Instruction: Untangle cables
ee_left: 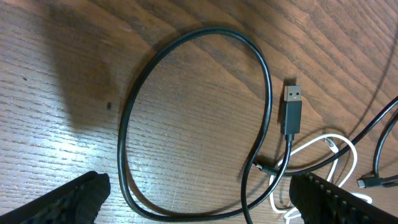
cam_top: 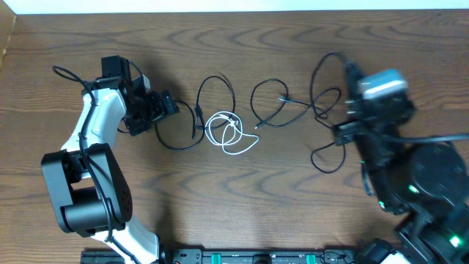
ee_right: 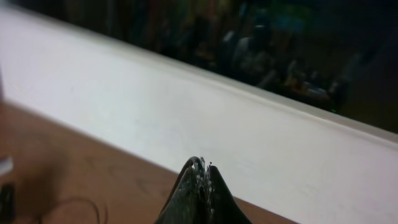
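Observation:
The second black cable's middle part is raised above the table, so it comes down next with my right gripper toward that cable's loop nearest the white cable for release.
A black cable (cam_top: 180, 144) lies in a loop left of centre, and its loop (ee_left: 186, 38) and USB plug (ee_left: 292, 107) show in the left wrist view. A short white cable (cam_top: 231, 132) is coiled at the centre, and it also shows in the left wrist view (ee_left: 348, 146). A second black cable (cam_top: 282, 99) lies in loops to the right. My left gripper (cam_top: 170, 105) is open and empty, its fingers (ee_left: 199, 205) on either side of the near edge of the loop. My right gripper (cam_top: 352, 71) is shut (ee_right: 200, 168), raised, with the second black cable's middle part rising to it.
The wooden table (cam_top: 256, 191) ends at a white wall (ee_right: 217, 118) at the back. The right arm's body (cam_top: 418, 176) stands at the right and the left arm's base (cam_top: 80, 191) at the front left. A thicker arm cable (cam_top: 66, 73) curls at the far left.

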You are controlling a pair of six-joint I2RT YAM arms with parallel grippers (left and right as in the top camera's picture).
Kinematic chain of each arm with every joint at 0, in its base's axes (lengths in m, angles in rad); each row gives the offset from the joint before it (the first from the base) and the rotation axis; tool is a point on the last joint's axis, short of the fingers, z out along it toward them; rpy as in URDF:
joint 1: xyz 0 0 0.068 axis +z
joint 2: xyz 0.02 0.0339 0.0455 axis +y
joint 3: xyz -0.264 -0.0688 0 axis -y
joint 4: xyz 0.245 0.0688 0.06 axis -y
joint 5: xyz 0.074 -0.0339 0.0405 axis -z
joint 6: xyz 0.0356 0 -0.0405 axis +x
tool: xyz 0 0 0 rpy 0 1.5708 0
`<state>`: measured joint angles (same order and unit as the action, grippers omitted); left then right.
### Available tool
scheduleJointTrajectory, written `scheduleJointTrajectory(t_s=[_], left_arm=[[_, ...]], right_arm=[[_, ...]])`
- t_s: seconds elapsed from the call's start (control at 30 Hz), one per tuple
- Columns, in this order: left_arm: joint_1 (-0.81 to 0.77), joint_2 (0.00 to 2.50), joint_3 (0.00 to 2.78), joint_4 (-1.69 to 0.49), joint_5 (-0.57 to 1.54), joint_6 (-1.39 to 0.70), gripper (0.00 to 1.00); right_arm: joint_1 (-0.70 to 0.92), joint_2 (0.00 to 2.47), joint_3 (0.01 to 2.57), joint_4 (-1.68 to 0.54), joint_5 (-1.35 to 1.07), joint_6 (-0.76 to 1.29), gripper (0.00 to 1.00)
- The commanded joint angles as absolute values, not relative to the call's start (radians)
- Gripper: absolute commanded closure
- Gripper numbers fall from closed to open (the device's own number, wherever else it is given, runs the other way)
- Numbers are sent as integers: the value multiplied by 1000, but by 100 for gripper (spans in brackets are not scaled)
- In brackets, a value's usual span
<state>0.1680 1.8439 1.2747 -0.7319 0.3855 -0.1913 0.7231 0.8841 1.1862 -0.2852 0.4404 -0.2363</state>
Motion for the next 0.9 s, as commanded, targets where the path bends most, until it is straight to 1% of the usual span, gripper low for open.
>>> scheduleJointTrajectory(t_s=[0.0, 0.03, 0.1, 0.27, 0.4, 0.47, 0.63, 0.77, 0.8, 0.87], left_arm=[[167, 1832, 1264, -733, 373, -205, 2], [167, 1832, 1264, -732, 373, -205, 2], [167, 1833, 1264, -733, 373, -205, 2], [167, 1835, 1264, -732, 373, -205, 2], [167, 1837, 1264, -733, 372, -205, 2], [167, 1837, 1264, -733, 373, -205, 2], [167, 1837, 1264, -732, 373, -205, 2], [167, 1837, 1264, -732, 373, -205, 2], [167, 1837, 1264, -732, 373, -205, 2], [167, 1837, 1264, -732, 373, -208, 2]], right_arm=[[723, 951, 1191, -288, 482, -289, 99], [722, 972, 1191, -283, 555, -283, 99], [719, 1007, 1191, -279, 627, -281, 99], [711, 1100, 1191, -289, 673, -281, 99], [685, 1178, 1191, -290, 830, -275, 99], [665, 1210, 1191, -294, 868, -253, 99], [598, 1275, 1191, -389, 844, -110, 99], [533, 1316, 1191, -493, 693, 42, 99], [520, 1325, 1191, -511, 645, 79, 98], [490, 1347, 1191, -550, 525, 181, 92]])
